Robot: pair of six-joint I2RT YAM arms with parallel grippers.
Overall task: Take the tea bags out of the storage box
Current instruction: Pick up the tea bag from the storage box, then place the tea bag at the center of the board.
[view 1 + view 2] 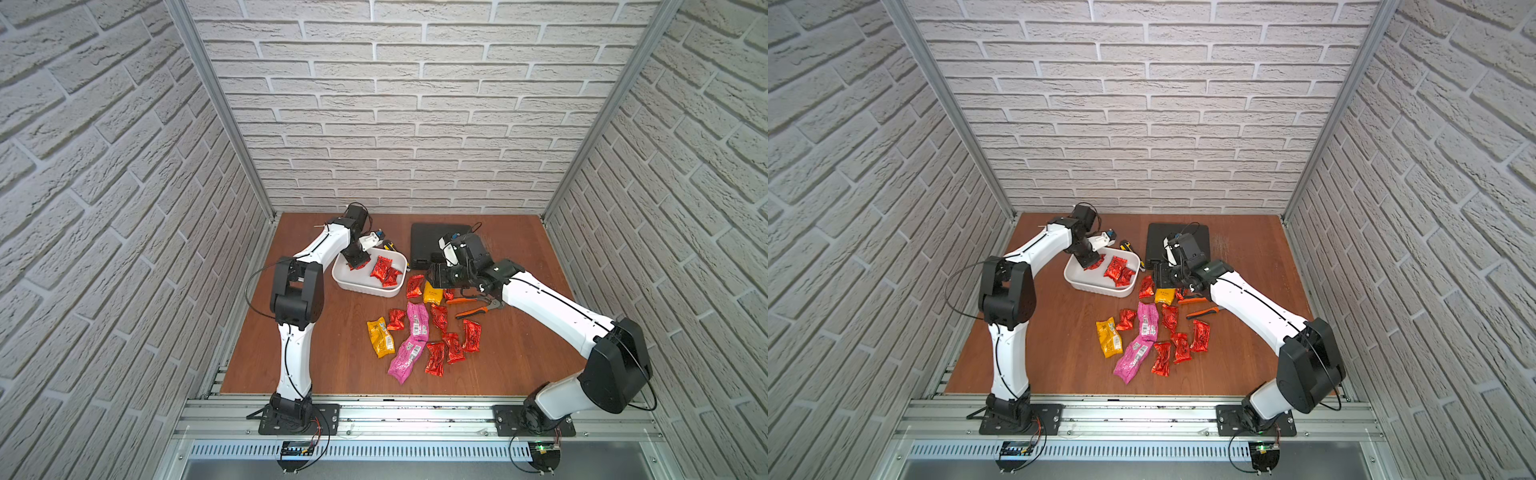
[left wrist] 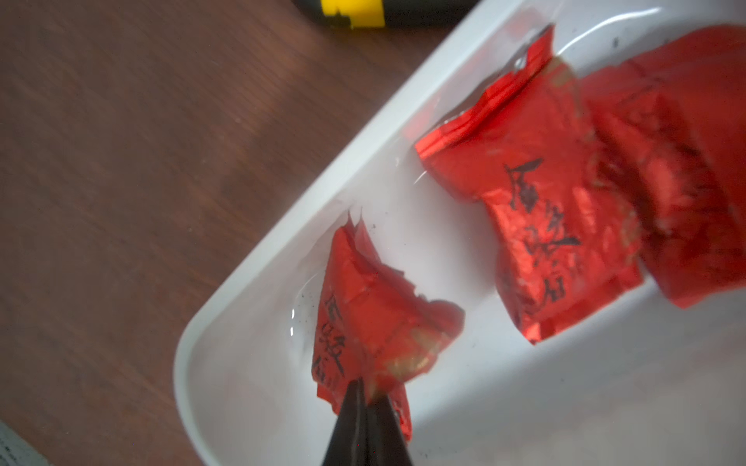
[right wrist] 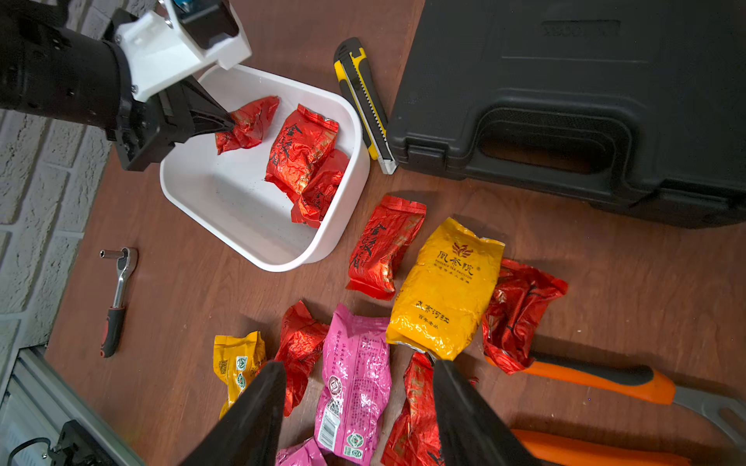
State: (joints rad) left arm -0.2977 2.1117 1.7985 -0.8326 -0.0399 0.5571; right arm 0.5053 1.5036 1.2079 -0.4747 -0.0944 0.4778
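My left gripper should next rise from the box, come back over the bare wood point(image 1: 360, 339) beside the near yellow tea bag, go down there and let go.
The white storage box point(image 1: 365, 291) stands at the back left of the table. My left gripper point(image 2: 365, 387) reaches into it and is shut on the corner of a crumpled red tea bag point(image 2: 375, 318). Two more red tea bags point(image 3: 306, 161) lie overlapped at the box's other end. In front of the box, several red, yellow and pink tea bags point(image 1: 417, 320) are scattered on the wood. My right gripper point(image 3: 358, 365) hovers open above this pile, over a pink tea bag point(image 3: 355, 403) and beside a yellow tea bag point(image 3: 444, 290), holding nothing.
A black hard case point(image 3: 565, 101) sits at the back, right of the box. A yellow-black utility knife point(image 3: 363, 105) lies between them. Orange-handled pliers point(image 1: 473, 305) lie under my right arm. A small ratchet wrench point(image 3: 117, 298) rests near the left wall.
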